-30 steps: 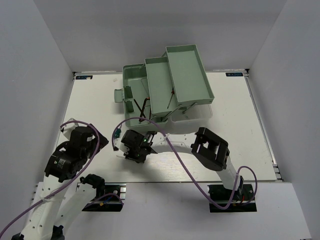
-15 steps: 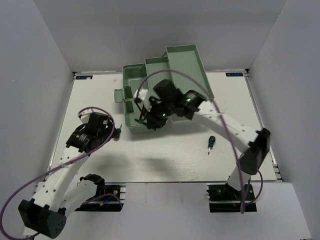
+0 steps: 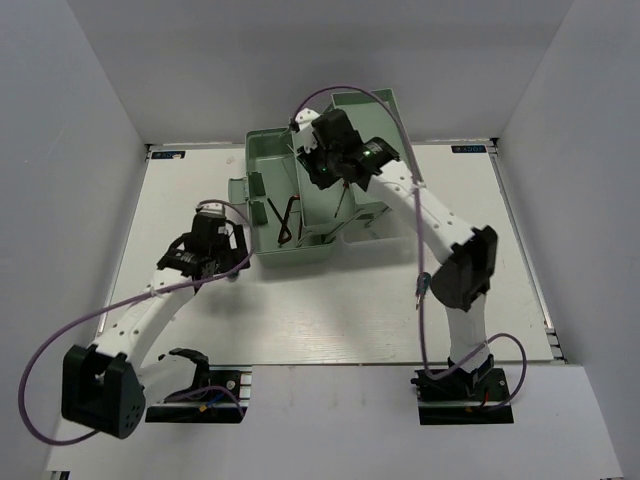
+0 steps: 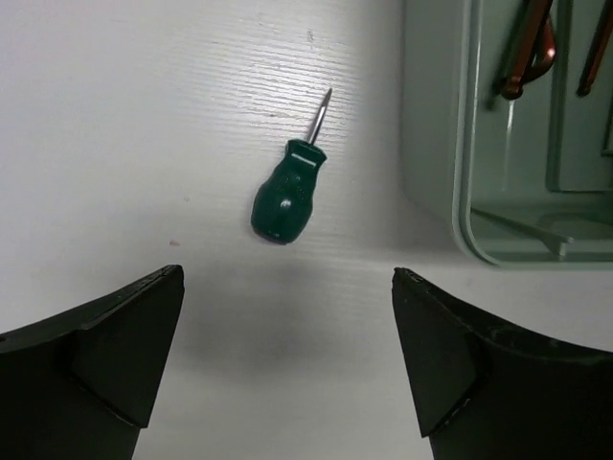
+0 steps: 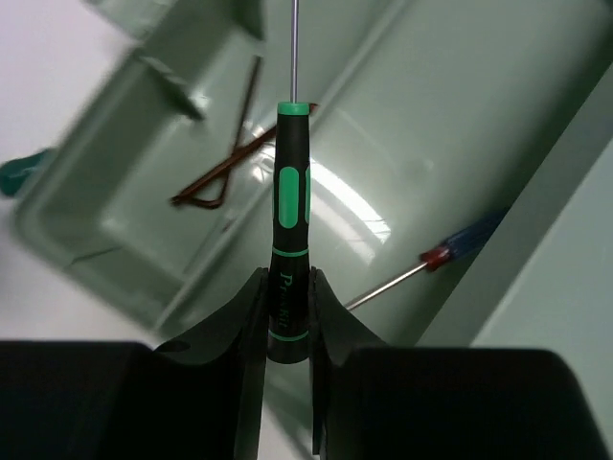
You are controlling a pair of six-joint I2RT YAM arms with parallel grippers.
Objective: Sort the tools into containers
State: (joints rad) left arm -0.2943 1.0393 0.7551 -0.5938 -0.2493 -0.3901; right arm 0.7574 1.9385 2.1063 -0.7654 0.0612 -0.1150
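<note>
My left gripper will next move down onto the stubby green screwdriver's thick handle (image 4: 284,201), because the handle is in line between my open fingers and clear of the toolbox's side.
My right gripper (image 5: 287,283) is shut on a black screwdriver with green bands (image 5: 291,192) and holds it over the pale green toolbox (image 3: 262,150), above its middle tray (image 5: 421,115). Below it lie reddish-brown hex keys (image 5: 225,168) and a blue-handled screwdriver (image 5: 469,240). In the top view the right gripper (image 3: 325,170) is over the box. My left gripper (image 4: 287,278) is open and empty above the table. A stubby green screwdriver (image 4: 285,194) lies just ahead of it, beside the toolbox's wall (image 4: 431,144). In the top view the left gripper (image 3: 228,262) is at the box's near left corner.
The toolbox's fold-out tiers (image 3: 375,140) step up to the back right. Hex keys (image 4: 525,53) lie in the lower compartment. Another small green screwdriver (image 3: 418,290) lies on the table beside my right arm's elbow. White walls close in the table on three sides.
The right arm swung from the table's near middle up over the toolbox, carrying the screwdriver. The left arm reached forward to the stubby green screwdriver by the box's corner.
</note>
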